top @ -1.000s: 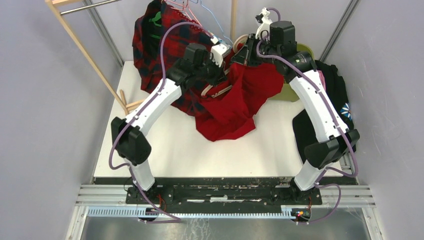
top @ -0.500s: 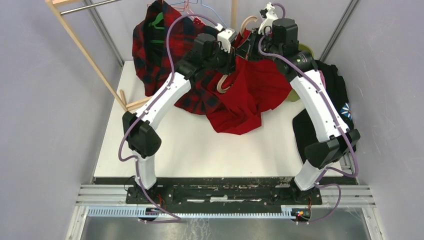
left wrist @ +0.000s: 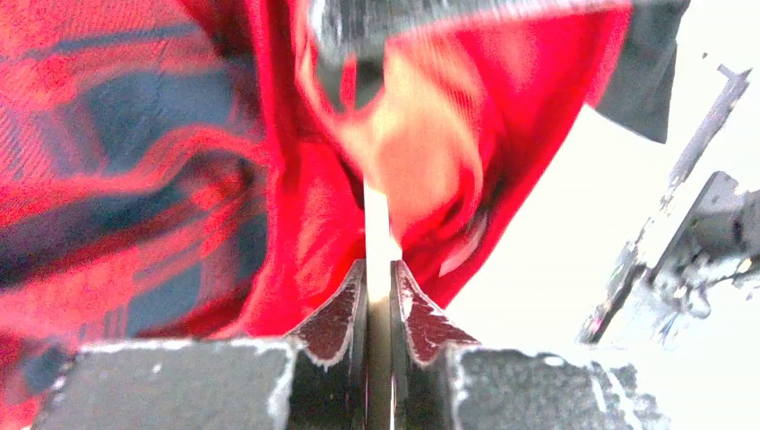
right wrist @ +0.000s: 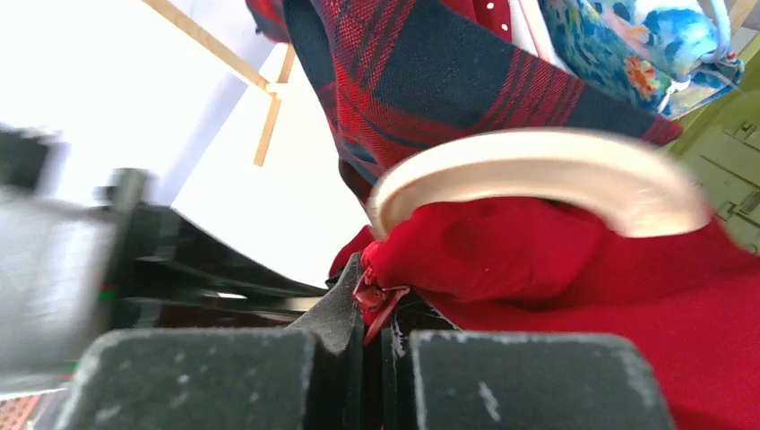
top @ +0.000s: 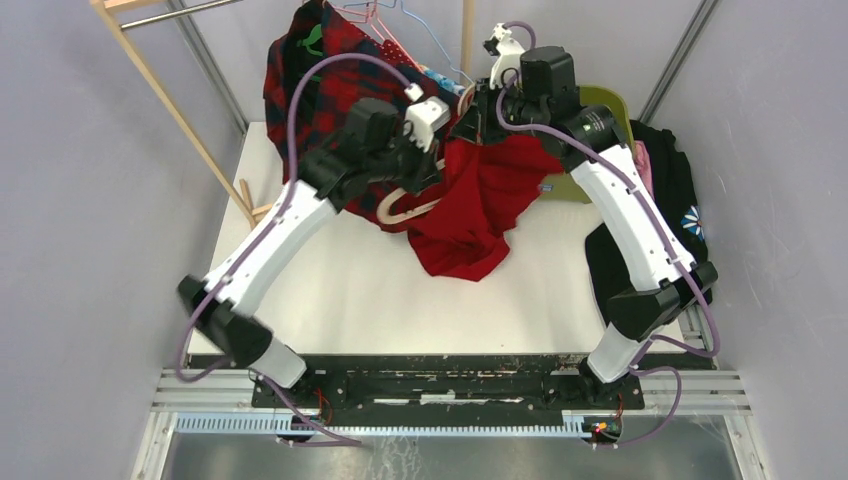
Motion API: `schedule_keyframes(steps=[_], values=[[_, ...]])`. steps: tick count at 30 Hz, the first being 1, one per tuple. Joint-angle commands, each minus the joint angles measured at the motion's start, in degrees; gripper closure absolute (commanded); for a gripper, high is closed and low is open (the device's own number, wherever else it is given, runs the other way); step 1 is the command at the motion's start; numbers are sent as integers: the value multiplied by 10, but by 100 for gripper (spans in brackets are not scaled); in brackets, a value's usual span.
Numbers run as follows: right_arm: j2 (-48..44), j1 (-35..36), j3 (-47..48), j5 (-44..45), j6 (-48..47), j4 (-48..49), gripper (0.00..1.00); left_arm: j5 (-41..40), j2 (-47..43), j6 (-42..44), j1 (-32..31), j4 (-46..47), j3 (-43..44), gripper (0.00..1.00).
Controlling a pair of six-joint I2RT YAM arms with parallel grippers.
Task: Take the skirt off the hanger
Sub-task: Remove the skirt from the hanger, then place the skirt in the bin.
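The hanger is in my left gripper, so my right gripper needs to pull to the right in the top view next, lower the skirt (top: 470, 215) into the green bin (top: 603, 98) and then let go of it.
The red skirt (top: 470, 215) hangs bunched over the back middle of the table, held up at its top edge. My right gripper (top: 478, 112) is shut on that edge; in the right wrist view its jaws (right wrist: 372, 291) pinch a fold of the skirt (right wrist: 582, 260). The wooden hanger (top: 405, 207) sticks out from the skirt's left side, its curved end (right wrist: 538, 170) arching just above the fabric. My left gripper (top: 422, 172) is shut on the hanger; in the left wrist view its pale bar (left wrist: 378, 224) runs between the closed jaws (left wrist: 378, 273), with the skirt (left wrist: 538, 107) behind it.
A red and navy plaid garment (top: 300, 95) hangs at the back left, beside the wooden rack (top: 170, 100). Wire hangers (top: 400, 20) and a floral cloth (right wrist: 645, 45) are behind the grippers. A green bin (top: 605, 100) and dark clothes (top: 670, 190) sit at the right.
My left arm has swung down and to the left, drawing the hanger lower and out of the skirt's left side. The right gripper has shifted slightly left, still holding the skirt up.
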Motion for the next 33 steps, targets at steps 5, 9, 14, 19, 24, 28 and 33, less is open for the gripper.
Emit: schedule_keyframes(steps=[5,9,14,19,24,28,33], values=[[6,-5,61,66,-82,-23,99,-144,-182,133,-2,-115,-63,97],[5,-15,62,103,-103,-30,99,-190,-221,145,23,-121,-120,97],[-2,-54,104,253,-138,-43,99,-192,-267,157,45,-114,-169,97],[7,-139,219,283,-85,22,99,-182,-294,154,45,-108,-211,97],[42,-168,339,339,-56,213,99,-178,-294,153,46,-100,-216,97],[23,-171,274,385,-27,426,99,-174,-297,141,46,-88,-221,97],[76,-174,330,401,7,517,99,-170,-302,123,45,-71,-237,97]])
